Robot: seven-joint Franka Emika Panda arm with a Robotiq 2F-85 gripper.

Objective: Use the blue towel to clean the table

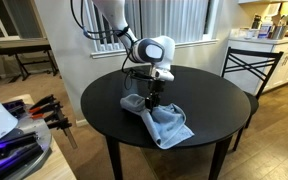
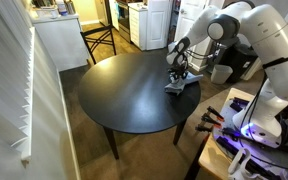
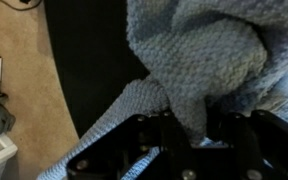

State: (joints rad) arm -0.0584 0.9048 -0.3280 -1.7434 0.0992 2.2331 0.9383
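Observation:
My gripper will next drag the towel's fold from the table edge toward the table's middle, then partway back, wiping the bare black table, and let go.
The blue towel (image 1: 165, 124) lies bunched on the round black table (image 1: 199, 100), near its edge. It also shows in an exterior view (image 2: 180, 85) and fills the wrist view (image 3: 194, 55). My gripper (image 1: 152, 102) points straight down onto the towel and is shut on a fold of it. In the wrist view the cloth is pinched between the dark fingers (image 3: 189, 135). Part of the towel hangs loose toward the table edge.
A black chair (image 1: 246, 68) stands behind the table. A stand with tools and clamps (image 1: 44, 110) sits beside the table. A white wall and counter (image 2: 59, 45) border the far side. Carpet (image 3: 14, 60) lies around the table.

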